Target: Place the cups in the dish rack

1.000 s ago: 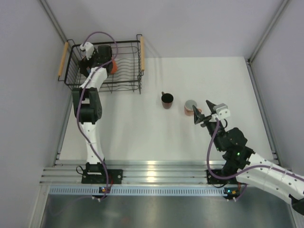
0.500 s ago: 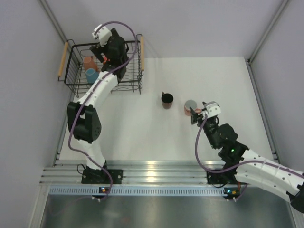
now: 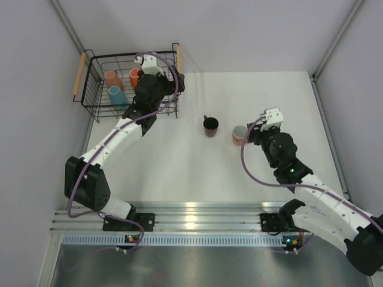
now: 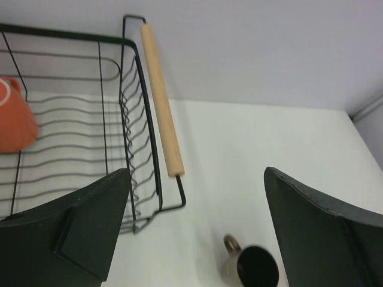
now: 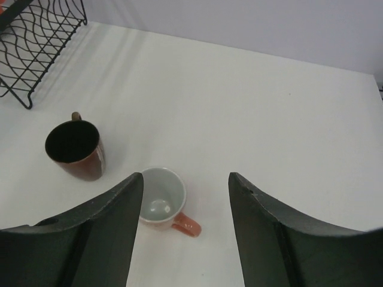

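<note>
The salmon-pink cup beside the dark one has its opening facing up. My right gripper should go down next, with its fingers on both sides of the salmon-pink cup's rim by its handle [image 3: 246, 136] [image 5: 179, 211].
The black wire dish rack [image 3: 78, 75] stands at the far left and holds three cups: a salmon-pink one [image 3: 111, 78], a light blue one [image 3: 116, 95] and an orange one [image 3: 134, 76]. My left gripper [image 3: 172, 85] hovers open and empty by the rack's right wooden handle [image 4: 160, 101]; the orange cup [image 4: 15, 116] shows inside the wires. A dark brown cup [image 3: 210, 125] stands upright mid-table. Beside it is a salmon-pink cup [image 3: 239, 136] with a pale inside. My right gripper [image 3: 251, 136] is open just above it, and the cup [image 5: 161, 197] sits by its left finger.
Grey walls close in the table on the left, back and right. The dark cup [image 5: 75, 149] stands a short way left of the salmon cup, its handle pointing away. The rack's front right corner [image 5: 42, 42] lies further left.
My left arm has come out of the rack and swung right, leaving the orange cup inside. My right gripper has moved forward over the salmon-pink cup.
</note>
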